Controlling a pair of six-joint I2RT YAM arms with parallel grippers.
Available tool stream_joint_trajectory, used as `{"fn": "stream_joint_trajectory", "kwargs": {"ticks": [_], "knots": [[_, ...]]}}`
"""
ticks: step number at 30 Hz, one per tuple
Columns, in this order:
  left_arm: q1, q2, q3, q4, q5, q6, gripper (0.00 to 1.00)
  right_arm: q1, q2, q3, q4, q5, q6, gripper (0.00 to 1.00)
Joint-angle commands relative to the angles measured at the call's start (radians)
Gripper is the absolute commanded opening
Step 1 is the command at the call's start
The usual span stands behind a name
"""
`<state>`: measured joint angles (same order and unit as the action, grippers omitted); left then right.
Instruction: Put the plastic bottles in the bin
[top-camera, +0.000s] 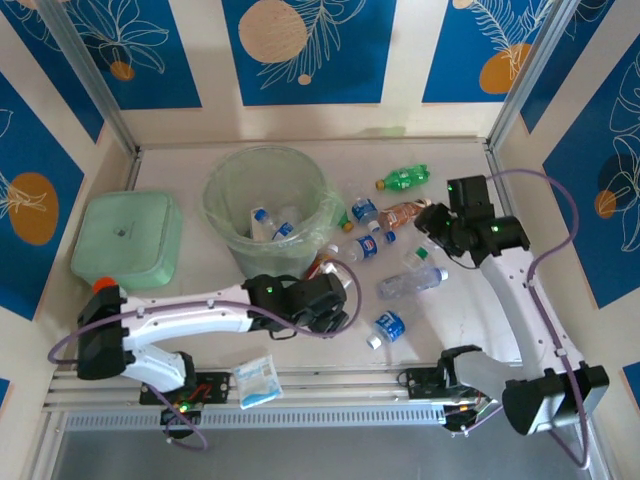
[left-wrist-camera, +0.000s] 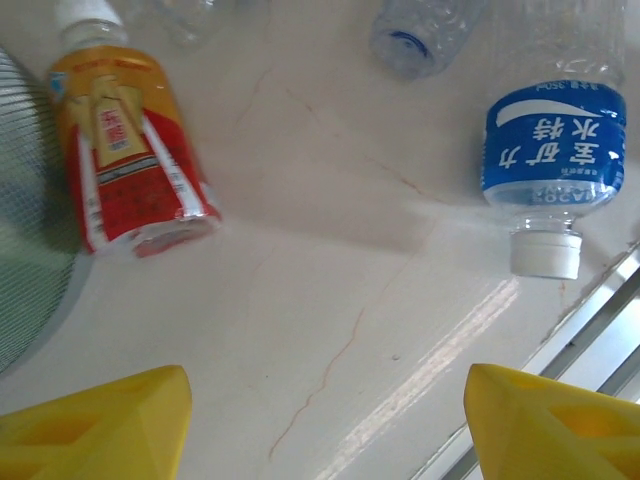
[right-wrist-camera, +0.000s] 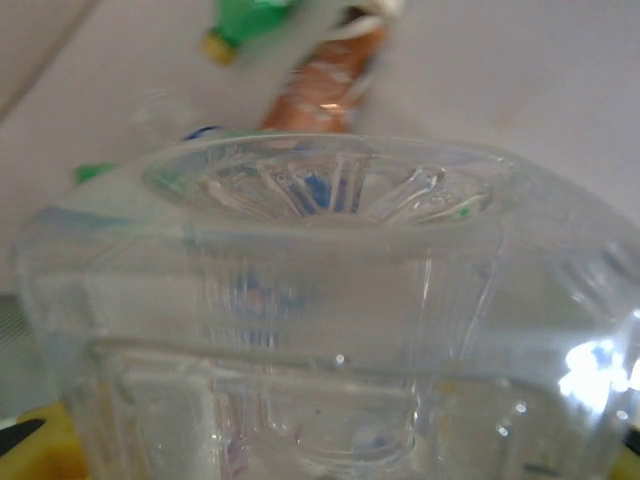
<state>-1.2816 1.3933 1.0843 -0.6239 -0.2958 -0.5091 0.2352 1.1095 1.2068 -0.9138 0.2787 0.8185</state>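
I should next swing my right gripper up high across the scattered bottles, over the bin's opening (top-camera: 272, 190), because the bin's rim is tall. Then I should let go of the clear bottle.
The bin (top-camera: 265, 205), a pale-green bucket with a clear liner, holds a few blue-labelled bottles. Several plastic bottles lie to its right: a green one (top-camera: 405, 179), a brown-labelled one (top-camera: 403, 213), blue-labelled ones (top-camera: 368, 247) and a clear one (top-camera: 410, 283). My left gripper (top-camera: 348, 300) (left-wrist-camera: 328, 420) hovers open over bare table, with a red-labelled bottle (left-wrist-camera: 130, 150) ahead on the left and a blue-labelled bottle (left-wrist-camera: 555, 150) ahead on the right. My right gripper (top-camera: 432, 226) (right-wrist-camera: 330, 460) is shut on a clear bottle (right-wrist-camera: 320, 300) that spans the gap between its yellow fingers.
A flat pale-green lidded box (top-camera: 127, 240) sits left of the bin. A blue-white sachet packet (top-camera: 257, 380) lies by the front rail between the arm bases. Walls close the table at the back and both sides.
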Motion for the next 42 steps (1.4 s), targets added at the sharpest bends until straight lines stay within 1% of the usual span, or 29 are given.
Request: {"fn": "stream_joint_trajectory", "kwargs": {"ticks": [1,5,8,12,18,24,28,31,34,38,42], "knots": [[0.023,-0.087,-0.048,-0.042,-0.064,-0.044,0.73,0.139,0.035,0.101,-0.011,0.036,-0.001,0.49],[0.065,-0.181,-0.109,-0.075,-0.083,-0.067,0.73,0.335,0.095,0.258,0.049,0.092,-0.063,0.49],[0.094,-0.246,-0.144,-0.094,-0.087,-0.078,0.74,0.453,0.154,0.379,0.092,0.122,-0.115,0.49],[0.118,-0.313,-0.172,-0.111,-0.090,-0.087,0.74,0.543,0.237,0.515,0.127,0.142,-0.156,0.49],[0.126,-0.358,-0.192,-0.122,-0.092,-0.094,0.74,0.603,0.385,0.641,0.222,0.105,-0.193,0.50],[0.126,-0.368,-0.198,-0.109,-0.055,-0.091,0.74,0.628,0.546,0.720,0.318,0.060,-0.219,0.50],[0.126,-0.388,-0.207,-0.113,-0.056,-0.092,0.74,0.633,0.649,0.808,0.291,0.057,-0.217,0.51],[0.126,-0.406,-0.216,-0.107,-0.049,-0.085,0.74,0.635,0.690,0.829,0.280,0.051,-0.216,0.53],[0.126,-0.412,-0.213,-0.108,-0.043,-0.074,0.75,0.634,0.711,0.839,0.261,0.060,-0.210,0.58],[0.126,-0.410,-0.201,-0.113,-0.042,-0.058,0.79,0.634,0.707,0.830,0.262,0.061,-0.205,0.70],[0.126,-0.409,-0.198,-0.107,-0.036,-0.047,0.83,0.635,0.691,0.835,0.269,0.060,-0.209,0.74]]}}
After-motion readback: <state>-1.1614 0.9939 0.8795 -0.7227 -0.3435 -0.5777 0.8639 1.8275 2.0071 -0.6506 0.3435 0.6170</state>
